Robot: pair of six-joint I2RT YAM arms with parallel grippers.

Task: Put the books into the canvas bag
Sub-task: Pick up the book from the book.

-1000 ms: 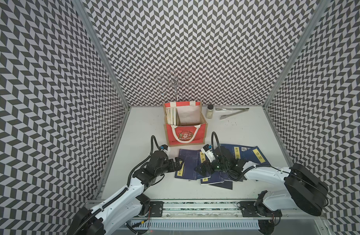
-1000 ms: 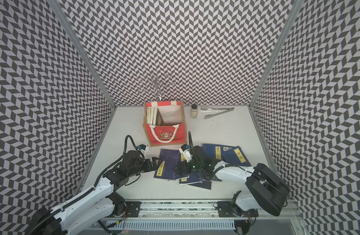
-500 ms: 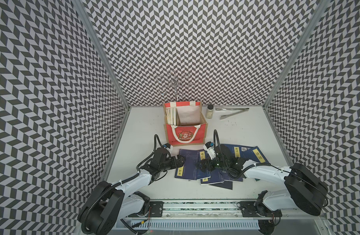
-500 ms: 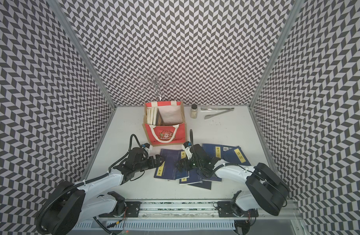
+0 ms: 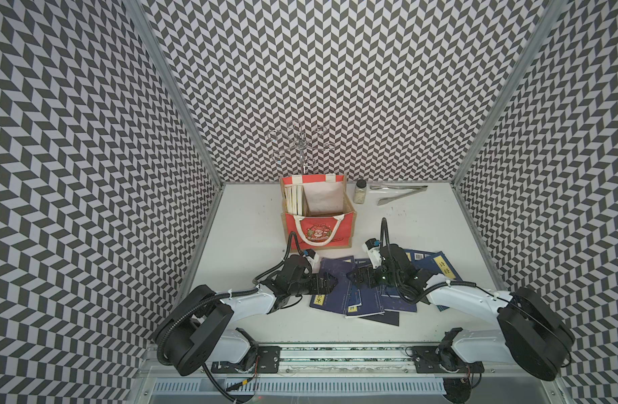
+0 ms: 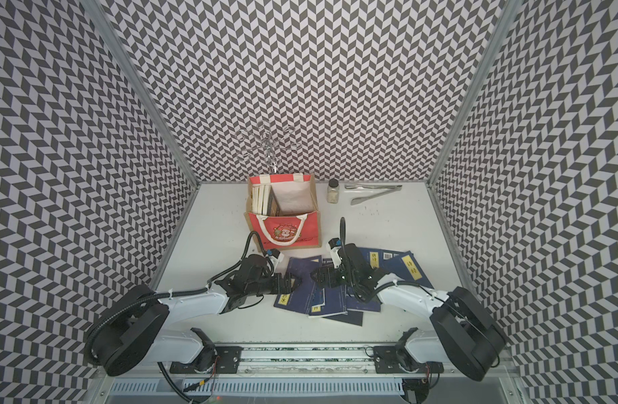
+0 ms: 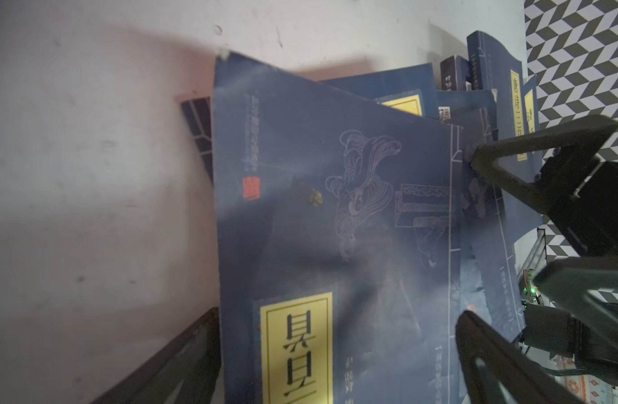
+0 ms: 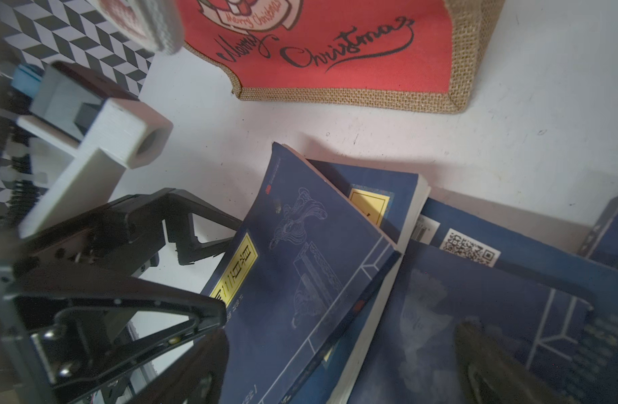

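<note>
I will next lower my open right gripper slightly and close on the top navy book's stitched corner point(image 8: 385, 256), raised below it between its fingers.
The canvas bag point(image 5: 318, 229) point(image 6: 283, 231) stands open at mid-table, red front with a cartoon print, and several books point(image 5: 294, 198) stand inside against one wall. Several thin navy books point(image 5: 365, 297) point(image 6: 330, 297) with yellow labels lie overlapping in front of it. My left gripper point(image 5: 330, 283) point(image 7: 335, 381) is open, its jaws straddling the label end of the top navy book point(image 7: 335, 217). My right gripper point(image 5: 353, 278) point(image 8: 339, 381) faces it from the other side, also open over that book point(image 8: 300, 266), whose far edge sits raised on the pile. The bag's red panel point(image 8: 335, 45) shows beyond.
A small jar point(image 5: 360, 190) and metal tongs point(image 5: 398, 194) lie at the back right of the table. A wire stand point(image 5: 300, 147) rises behind the bag. Patterned walls close in three sides. The two grippers' fingertips nearly meet over the pile.
The left arm has dropped low and reached right, bringing its gripper onto the leftmost navy book. The right gripper has edged right and toward the back of the table. Both stayed open.
</note>
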